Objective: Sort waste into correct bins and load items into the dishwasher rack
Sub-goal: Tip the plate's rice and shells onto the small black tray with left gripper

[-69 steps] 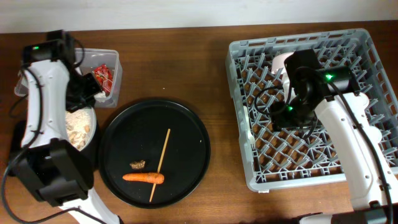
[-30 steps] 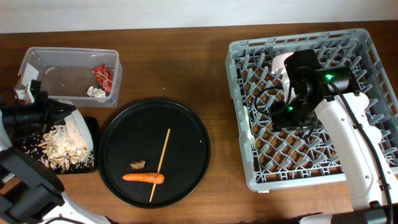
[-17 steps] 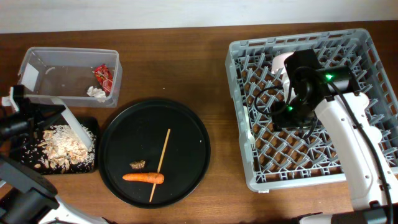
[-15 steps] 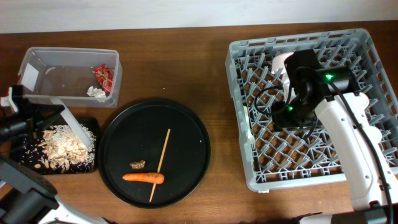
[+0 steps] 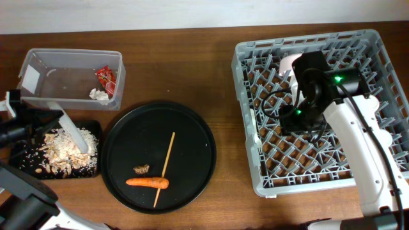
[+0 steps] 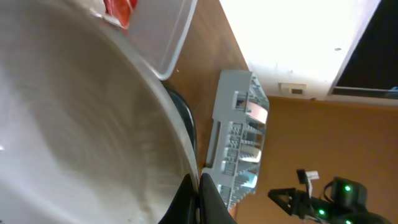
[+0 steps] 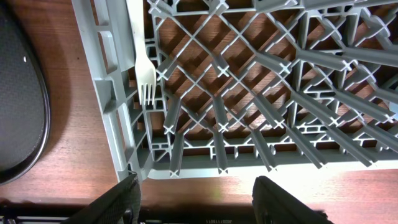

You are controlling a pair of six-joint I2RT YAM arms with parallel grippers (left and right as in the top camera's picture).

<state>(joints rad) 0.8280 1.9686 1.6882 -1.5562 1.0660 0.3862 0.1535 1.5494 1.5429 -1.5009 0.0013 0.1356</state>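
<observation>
I will next turn my left gripper to the right in the overhead view and lower the plate [image 5: 69, 130] onto the open part of the round tray, because that part is clear of the carrot.
My left gripper [image 5: 39, 117] [image 6: 199, 186] is shut on the rim of a white plate [image 5: 69, 130] [image 6: 74, 124], held tilted on edge over the flat black tray [image 5: 19, 161]. Pale rice with brown bits [image 5: 61, 147] lies in that tray. The clear tub [image 5: 64, 64] holds the red wrapper [image 5: 105, 78] [image 6: 119, 11] and the white tissue [image 5: 97, 94]. My right gripper [image 5: 297, 118] [image 7: 205, 205] is open and empty above the grey dishwasher rack [image 5: 377, 64] [image 7: 112, 81]. A white fork [image 7: 144, 65] lies in the rack. A small white cup [image 5: 286, 64] stands at the rack's back.
The large round black tray [image 5: 192, 128] holds a thin wooden stick [image 5: 166, 166], an orange carrot [image 5: 147, 183] and a small brown scrap [image 5: 141, 169]. The rack also shows in the left wrist view [image 6: 239, 143]. Bare wood lies between the round tray and the rack.
My left gripper has swung the plate from beside the tub out to the left and tipped it. The rice now lies in the flat black tray. The right arm has not moved.
</observation>
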